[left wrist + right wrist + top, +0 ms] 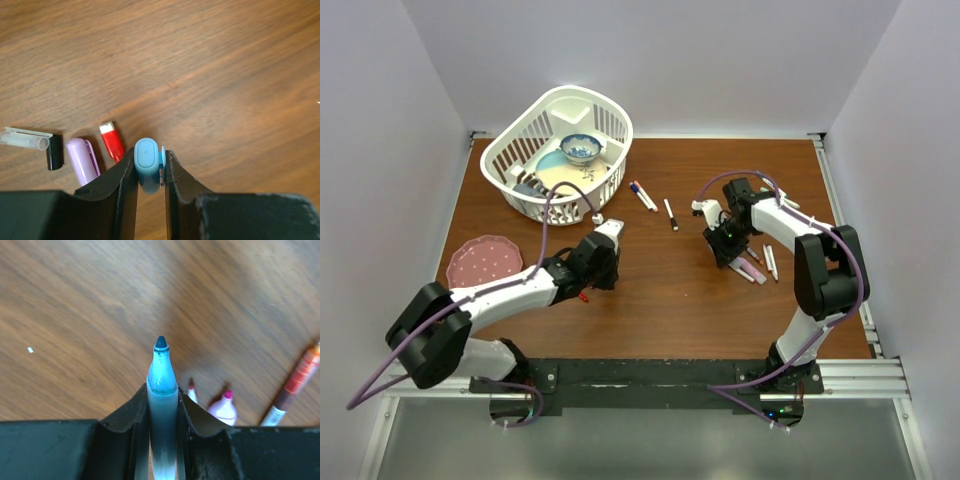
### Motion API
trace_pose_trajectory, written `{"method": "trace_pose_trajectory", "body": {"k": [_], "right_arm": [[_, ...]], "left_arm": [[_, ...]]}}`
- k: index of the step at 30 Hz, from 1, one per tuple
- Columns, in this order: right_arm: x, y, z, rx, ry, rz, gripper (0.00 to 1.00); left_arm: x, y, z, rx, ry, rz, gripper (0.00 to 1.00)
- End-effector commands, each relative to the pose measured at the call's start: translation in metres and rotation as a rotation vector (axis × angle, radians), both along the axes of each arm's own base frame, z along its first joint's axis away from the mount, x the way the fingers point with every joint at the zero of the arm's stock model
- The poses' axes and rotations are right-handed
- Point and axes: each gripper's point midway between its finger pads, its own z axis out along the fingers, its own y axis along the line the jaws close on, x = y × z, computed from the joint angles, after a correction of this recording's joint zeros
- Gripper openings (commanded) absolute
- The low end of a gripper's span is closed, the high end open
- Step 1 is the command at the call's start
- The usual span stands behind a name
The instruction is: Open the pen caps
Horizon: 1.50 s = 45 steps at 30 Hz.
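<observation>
The light-blue cap [145, 165] is already off its pen, so my left gripper will next lower it onto the bare wood beside the red cap and let go of it there.
My left gripper [150, 161] is shut on a light-blue pen cap [145, 165], held just above the wood. Beside it on the table lie a purple cap [82, 161], a red cap [112, 141] and a black cap [55, 151] next to a clear tube [25, 139]. My right gripper [162, 396] is shut on an uncapped light-blue pen [162, 380], tip pointing away. An uncapped pink pen [222, 410] and other pens [295, 385] lie to its right. In the top view the left gripper [590, 285] and the right gripper [725, 250] are apart.
A white basket [510, 150] holding a blue bowl [581, 148] stands at the back left. A pink plate [480, 262] lies at the left. Three capped pens [642, 195] [671, 214] lie mid-table. More pens [770, 262] lie right of the right gripper.
</observation>
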Motion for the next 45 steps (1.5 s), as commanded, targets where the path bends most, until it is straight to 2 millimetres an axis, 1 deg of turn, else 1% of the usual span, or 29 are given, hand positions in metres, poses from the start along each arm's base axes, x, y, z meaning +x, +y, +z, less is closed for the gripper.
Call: {"method": "trace_pose_trajectory", "body": {"k": [1, 2, 3, 5, 6, 11, 12, 15, 20, 23, 25, 26, 28, 29, 31, 32, 34, 35, 37, 38, 40, 41, 42, 43, 44, 45], "right_arm": [[0.016, -0.006, 0.010, -0.051, -0.061, -0.031, 0.12], [0.016, -0.007, 0.009, -0.057, -0.059, -0.032, 0.15], [0.017, -0.007, 0.009, -0.058, -0.061, -0.034, 0.16], [0.016, -0.008, 0.007, -0.064, -0.054, -0.036, 0.18], [0.016, -0.008, 0.007, -0.065, -0.055, -0.035, 0.19], [0.016, -0.008, 0.006, -0.071, -0.056, -0.036, 0.25], [0.016, -0.008, 0.006, -0.069, -0.056, -0.036, 0.26], [0.016, -0.008, 0.006, -0.070, -0.057, -0.036, 0.29], [0.016, -0.007, 0.005, -0.067, -0.055, -0.035, 0.32], [0.016, -0.007, 0.006, -0.068, -0.058, -0.039, 0.33], [0.018, -0.007, 0.008, -0.066, -0.066, -0.039, 0.33], [0.018, -0.006, 0.010, -0.064, -0.070, -0.039, 0.33], [0.020, -0.006, 0.015, -0.057, -0.087, -0.036, 0.34], [0.020, -0.006, 0.016, -0.057, -0.094, -0.032, 0.35], [0.023, -0.006, 0.023, -0.052, -0.123, -0.028, 0.37], [0.024, -0.005, 0.026, -0.048, -0.134, -0.022, 0.38], [0.025, -0.003, 0.034, -0.032, -0.163, -0.006, 0.41], [0.027, 0.001, 0.038, -0.011, -0.174, 0.003, 0.42], [0.030, 0.008, 0.047, 0.033, -0.205, 0.015, 0.44], [0.029, 0.016, 0.051, 0.079, -0.205, 0.024, 0.45], [0.032, 0.027, 0.059, 0.135, -0.216, 0.039, 0.46], [0.034, 0.031, 0.063, 0.160, -0.220, 0.043, 0.46], [0.034, 0.039, 0.067, 0.200, -0.216, 0.054, 0.46], [0.042, 0.044, 0.076, 0.220, -0.239, 0.057, 0.46], [0.045, 0.048, 0.076, 0.237, -0.229, 0.050, 0.46], [0.048, 0.053, 0.080, 0.261, -0.228, 0.052, 0.48]], "left_arm": [[0.020, -0.001, -0.003, 0.071, -0.063, 0.012, 0.07], [0.021, -0.001, -0.006, 0.084, -0.061, 0.013, 0.08], [0.021, 0.001, -0.013, 0.102, -0.051, 0.013, 0.10], [0.024, 0.000, -0.016, 0.121, -0.053, 0.011, 0.11], [0.024, 0.001, -0.020, 0.137, -0.046, 0.013, 0.13], [0.031, 0.002, -0.026, 0.175, -0.050, 0.020, 0.20], [0.030, 0.002, -0.028, 0.181, -0.046, 0.019, 0.22], [0.031, 0.002, -0.028, 0.192, -0.043, 0.019, 0.27], [0.032, -0.001, -0.020, 0.174, -0.059, 0.008, 0.34], [0.034, -0.005, -0.005, 0.137, -0.089, -0.006, 0.38], [0.035, -0.009, 0.009, 0.102, -0.117, -0.015, 0.40], [0.035, -0.011, 0.019, 0.081, -0.136, -0.020, 0.43], [0.035, -0.014, 0.030, 0.051, -0.159, -0.031, 0.46], [0.035, -0.014, 0.040, 0.030, -0.181, -0.036, 0.49], [0.034, -0.016, 0.051, 0.003, -0.205, -0.043, 0.51], [0.033, -0.017, 0.062, -0.024, -0.228, -0.048, 0.52], [0.032, -0.017, 0.073, -0.047, -0.252, -0.054, 0.54], [0.032, -0.016, 0.086, -0.069, -0.278, -0.053, 0.55], [0.031, -0.013, 0.100, -0.080, -0.313, -0.061, 0.58], [0.029, -0.010, 0.115, -0.100, -0.348, -0.063, 0.67], [0.028, -0.003, 0.132, -0.096, -0.390, -0.064, 0.77], [0.025, 0.002, 0.149, -0.117, -0.430, -0.057, 0.86], [0.023, 0.008, 0.158, -0.113, -0.443, -0.049, 0.91], [0.023, 0.013, 0.168, -0.104, -0.472, -0.044, 0.94], [0.019, 0.021, 0.183, -0.114, -0.508, -0.038, 0.99], [0.017, 0.026, 0.192, -0.105, -0.526, -0.040, 1.00]]}}
